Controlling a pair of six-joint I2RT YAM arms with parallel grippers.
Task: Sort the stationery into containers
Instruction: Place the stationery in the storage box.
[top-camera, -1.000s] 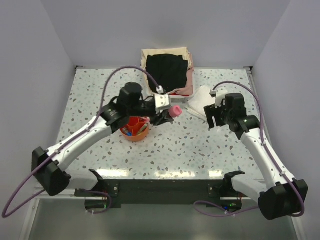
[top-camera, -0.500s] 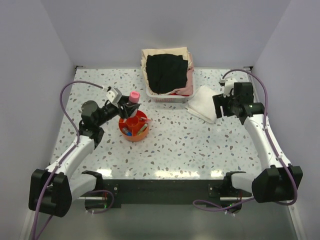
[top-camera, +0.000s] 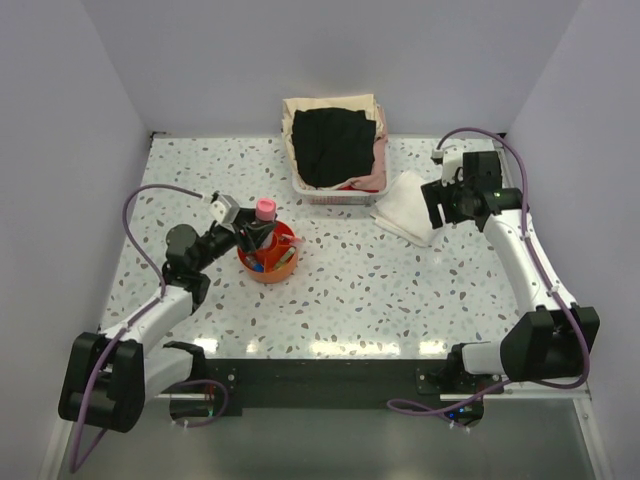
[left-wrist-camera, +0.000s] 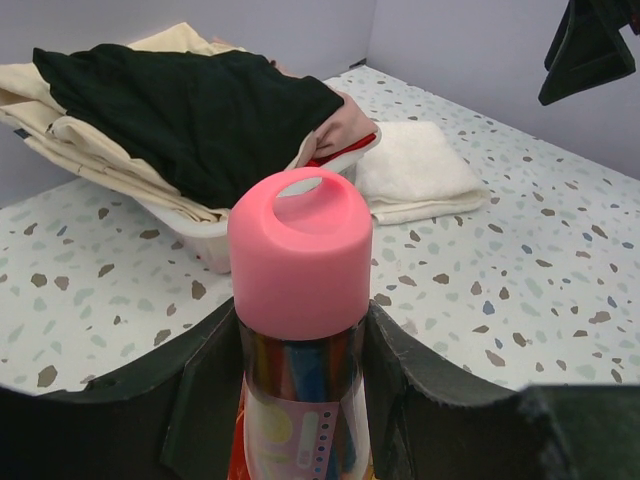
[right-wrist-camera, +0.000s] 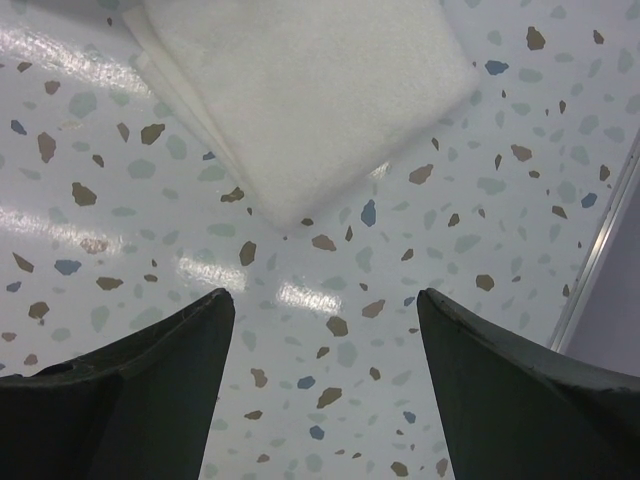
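My left gripper lowers next and releases the upright clear tube among the coloured items, because the middle of the orange tray (top-camera: 287, 268) lies below that gripper.
My left gripper (top-camera: 257, 229) is shut on a clear tube with a pink cap (top-camera: 265, 209) and holds it upright. In the left wrist view the pink-capped tube (left-wrist-camera: 300, 255) shows coloured sticks inside and a pale label, with a black finger (left-wrist-camera: 195, 395) pressed to each side. The tube's lower end is at the far side of the round orange tray (top-camera: 287, 268), which holds several small coloured items; I cannot tell if they touch. My right gripper (top-camera: 441, 206) hangs open and empty above the table at the right, next to the folded white cloth (right-wrist-camera: 300, 90).
A white basket (top-camera: 331, 194) of dark and pink clothes stands at the back middle, seen as the basket (left-wrist-camera: 215, 245) just behind the tube. The white cloth (top-camera: 404, 206) lies to its right. The table's right edge rail (right-wrist-camera: 600, 230) is close to my right gripper.
My left arm swung from the table's middle back to the left, carrying the pink-capped tube to the orange tray and lowering it. My right arm drew back toward the far right.
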